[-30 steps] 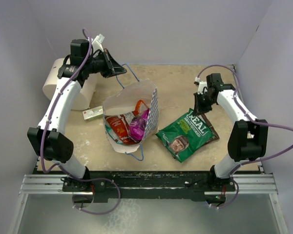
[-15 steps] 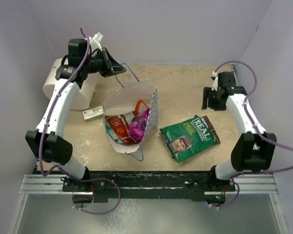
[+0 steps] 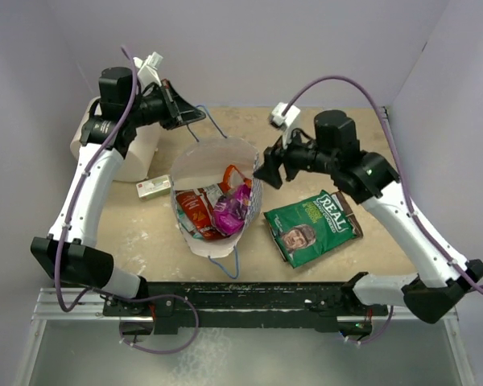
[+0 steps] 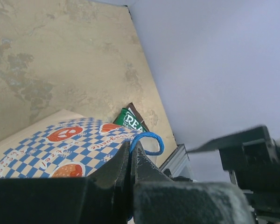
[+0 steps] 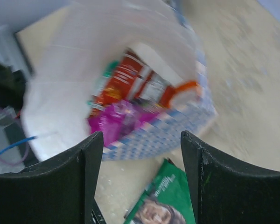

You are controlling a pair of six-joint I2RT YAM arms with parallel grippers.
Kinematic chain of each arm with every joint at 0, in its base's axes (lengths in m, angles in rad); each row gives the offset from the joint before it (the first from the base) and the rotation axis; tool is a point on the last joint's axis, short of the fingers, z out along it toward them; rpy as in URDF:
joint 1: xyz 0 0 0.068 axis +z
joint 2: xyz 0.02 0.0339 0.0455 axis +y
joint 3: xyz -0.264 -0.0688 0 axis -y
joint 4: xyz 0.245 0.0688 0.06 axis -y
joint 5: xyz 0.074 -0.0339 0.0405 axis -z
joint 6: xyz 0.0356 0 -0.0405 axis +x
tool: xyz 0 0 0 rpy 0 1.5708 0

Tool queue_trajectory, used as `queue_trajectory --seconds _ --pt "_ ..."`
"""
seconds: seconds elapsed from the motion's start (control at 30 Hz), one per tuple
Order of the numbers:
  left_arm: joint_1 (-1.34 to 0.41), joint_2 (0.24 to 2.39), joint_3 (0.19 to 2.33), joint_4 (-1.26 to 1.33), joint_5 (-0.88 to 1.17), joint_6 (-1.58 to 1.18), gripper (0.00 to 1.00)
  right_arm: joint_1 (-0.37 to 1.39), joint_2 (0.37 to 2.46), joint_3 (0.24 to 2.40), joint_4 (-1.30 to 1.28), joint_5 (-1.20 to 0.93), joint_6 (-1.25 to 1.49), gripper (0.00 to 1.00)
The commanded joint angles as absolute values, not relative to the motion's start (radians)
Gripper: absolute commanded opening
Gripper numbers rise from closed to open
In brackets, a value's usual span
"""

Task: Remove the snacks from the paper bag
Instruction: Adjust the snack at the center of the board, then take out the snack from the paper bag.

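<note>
I need to move my right gripper back over the bag's rim next, then down inside onto the magenta packet (image 3: 233, 210) (image 5: 119, 120).
The paper bag (image 3: 203, 163) stands open at mid-table, its white inside showing. In it lie several snacks: a red-orange packet (image 3: 195, 211), a magenta one (image 3: 230, 207) and an orange one (image 3: 235, 174). A green packet (image 3: 310, 227) lies flat on the table to the bag's right. My left gripper (image 3: 198, 115) is shut on the bag's blue cord handle (image 4: 149, 139), holding it up behind the bag. My right gripper (image 3: 267, 172) hangs open and empty over the bag's right rim. Its wrist view looks down on the magenta packet (image 5: 115, 122) and the green packet (image 5: 165, 201).
A big white cylinder (image 3: 111, 146) stands at the back left under my left arm. A small whitish box (image 3: 153, 188) lies beside the bag's left side. Walls close in the table on three sides, with a metal rail (image 3: 241, 299) along the near edge.
My right gripper opened and left the green packet on the table, then rose and swung left to the bag's mouth. The left gripper, still on the handle, lifted slightly.
</note>
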State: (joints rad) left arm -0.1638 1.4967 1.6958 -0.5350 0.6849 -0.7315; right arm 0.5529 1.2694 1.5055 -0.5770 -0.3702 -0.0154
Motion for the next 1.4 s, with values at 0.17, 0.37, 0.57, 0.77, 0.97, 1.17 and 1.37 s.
queue_trajectory --seconds 0.17,0.37,0.57,0.77,0.97,1.17,1.37 --pt "-0.180 1.355 1.605 -0.416 0.726 -0.787 0.00 1.015 1.356 1.593 -0.545 -0.195 -0.243 0.69" --pt "-0.192 1.305 1.527 -0.357 0.749 -0.839 0.00 1.199 1.473 1.544 -0.536 0.083 -0.280 0.69" --pt "-0.204 1.261 1.480 -0.347 0.747 -0.856 0.00 1.201 1.528 1.473 -0.475 0.201 -0.256 0.68" --pt "-0.210 1.241 1.449 -0.348 0.756 -0.862 0.00 1.201 1.557 1.385 -0.386 0.239 -0.215 0.70" --pt "-0.210 1.234 1.445 -0.346 0.758 -0.868 0.00 1.201 1.551 1.285 -0.290 0.206 -0.158 0.75" --pt "-0.210 1.234 1.444 -0.346 0.763 -0.874 0.00 1.201 1.590 1.227 -0.274 0.277 -0.118 0.79" --pt "-0.210 1.239 1.443 -0.348 0.765 -0.877 0.00 1.201 1.633 1.220 -0.237 0.316 -0.135 0.66"
